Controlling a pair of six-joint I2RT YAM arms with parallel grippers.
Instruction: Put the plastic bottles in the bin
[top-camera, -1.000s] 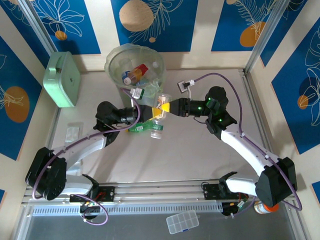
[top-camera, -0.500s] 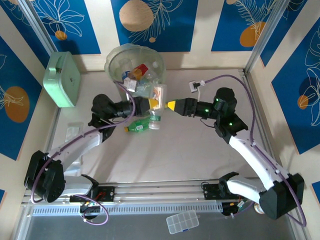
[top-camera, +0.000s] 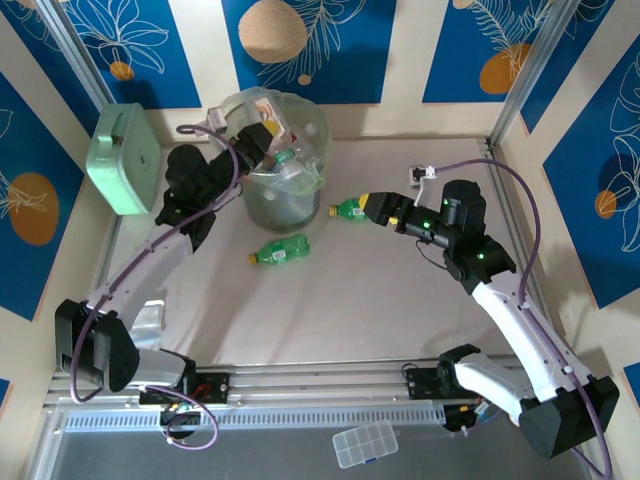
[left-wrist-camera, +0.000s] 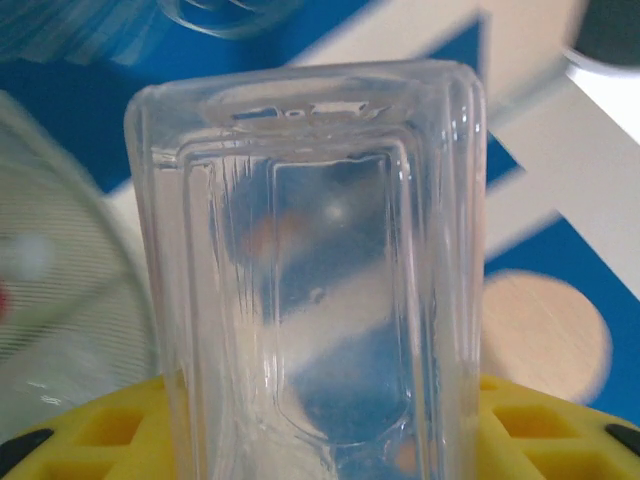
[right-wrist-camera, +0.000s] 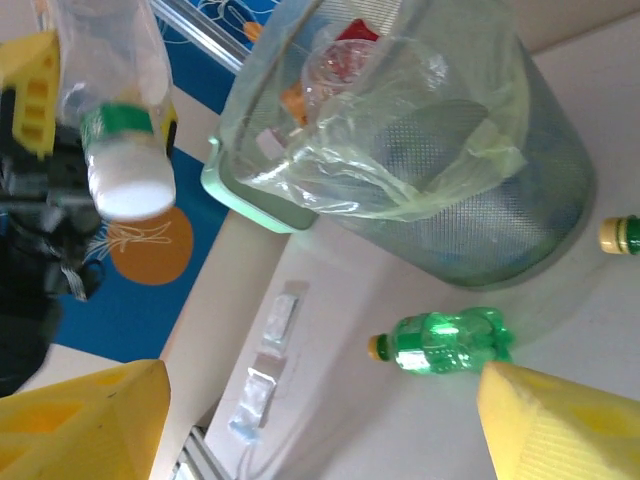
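The left gripper will next carry the clear bottle (left-wrist-camera: 310, 260) outward over the bin's opening (left-wrist-camera: 55, 280) and let it go, because that opening lies outward of the gripper, which is still at the bin's rim.
My left gripper (top-camera: 250, 135) is up at the left rim of the bin (top-camera: 300, 195), shut on a clear plastic bottle (left-wrist-camera: 310, 260) with a green label and white cap (right-wrist-camera: 125, 185). The bin (right-wrist-camera: 470, 190), lined with a clear bag, holds several bottles, one with red on it (right-wrist-camera: 345, 50). A green bottle (top-camera: 282, 250) lies on the table in front of the bin. Another green bottle (top-camera: 350, 208) with a yellow cap (right-wrist-camera: 622, 235) lies just off the tip of my right gripper (top-camera: 378, 207). My right gripper (right-wrist-camera: 320, 430) stands open with nothing between its fingers.
A mint-green square box (top-camera: 125, 158) leans at the left wall beside the bin. Two small clear sachets (right-wrist-camera: 270, 335) lie on the table at the left. A small clear compartment case (top-camera: 365, 443) sits by the near rail. Aluminium posts border both sides.
The right gripper opened, let go of the clear bottle and drew back to the right. The left arm swung up and left, carrying that bottle to the bin's left rim.
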